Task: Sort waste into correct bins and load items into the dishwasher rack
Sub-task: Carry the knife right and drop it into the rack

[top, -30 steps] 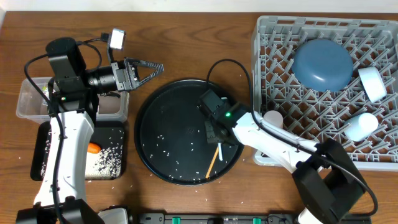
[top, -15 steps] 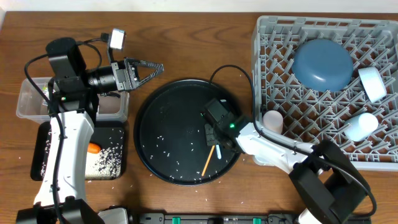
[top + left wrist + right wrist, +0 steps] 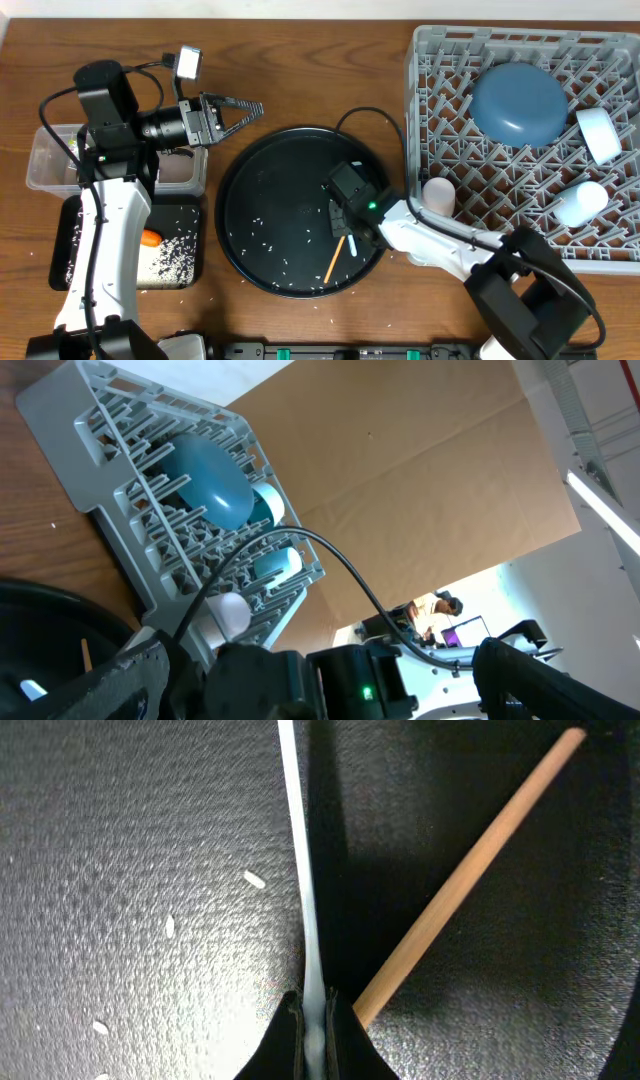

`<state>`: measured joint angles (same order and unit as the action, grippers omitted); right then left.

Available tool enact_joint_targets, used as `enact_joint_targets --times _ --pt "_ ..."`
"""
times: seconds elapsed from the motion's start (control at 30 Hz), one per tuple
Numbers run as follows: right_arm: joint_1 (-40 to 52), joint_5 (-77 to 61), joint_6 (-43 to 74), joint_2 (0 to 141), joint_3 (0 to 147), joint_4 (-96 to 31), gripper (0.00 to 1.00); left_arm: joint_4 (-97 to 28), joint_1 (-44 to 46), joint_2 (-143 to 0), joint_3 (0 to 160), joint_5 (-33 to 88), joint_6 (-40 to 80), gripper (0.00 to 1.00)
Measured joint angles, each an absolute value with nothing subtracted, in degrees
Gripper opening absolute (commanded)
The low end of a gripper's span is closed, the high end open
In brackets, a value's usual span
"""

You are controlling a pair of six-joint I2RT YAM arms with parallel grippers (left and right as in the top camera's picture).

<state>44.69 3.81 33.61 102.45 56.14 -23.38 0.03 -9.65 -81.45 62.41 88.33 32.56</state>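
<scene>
My right gripper is going to lift to the right in the overhead view next, over the empty slots beside the pink cup (image 3: pixel 438 195), and let go of the knife.
My right gripper (image 3: pixel 345 228) is low over the round black tray (image 3: pixel 260 190) and shut on the thin white knife (image 3: pixel 300 870), which shows edge-on between the jaws (image 3: pixel 314 1020). The wooden chopstick (image 3: pixel 470 870) lies flat on the tray just left of the knife, slanting away from it (image 3: pixel 334 260). My left gripper (image 3: pixel 250 108) hangs open and empty above the table beyond the tray's far-left rim. The grey dishwasher rack (image 3: pixel 440 60) holds the dark-blue bowl (image 3: pixel 520 102), two pale cups (image 3: pixel 600 135) (image 3: pixel 582 203) and a pink cup (image 3: pixel 438 195).
White rice grains (image 3: pixel 270 225) are scattered across the round tray. The clear tub (image 3: pixel 50 160) and the flat black tray (image 3: pixel 185 250), which holds rice and an orange carrot (image 3: pixel 150 238), sit at the left under my left arm. The right arm's cable (image 3: pixel 370 105) arcs over the tray.
My right gripper, still shut on the knife, has slid a little toward the tray's near-right rim. The chopstick has shifted slightly with it. The left arm has not moved.
</scene>
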Motion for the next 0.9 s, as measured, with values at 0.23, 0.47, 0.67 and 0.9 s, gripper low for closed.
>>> enact_joint_targets --times 0.23,0.47,0.67,0.9 --pt "44.9 3.9 32.0 102.3 56.1 -23.9 0.01 0.0 -9.6 -81.4 62.4 88.3 32.6 0.98" --pt "44.9 3.3 29.3 102.0 56.6 -25.0 0.01 0.0 -9.6 -81.4 62.4 88.3 32.6 0.98" --pt "44.9 2.7 27.8 96.4 57.2 -26.1 0.01 0.0 -9.6 -81.4 62.4 88.3 32.6 0.98" --pt "43.5 2.6 27.4 86.5 57.9 -33.5 0.01 0.1 -9.6 -81.4 62.4 88.3 32.6 0.98"
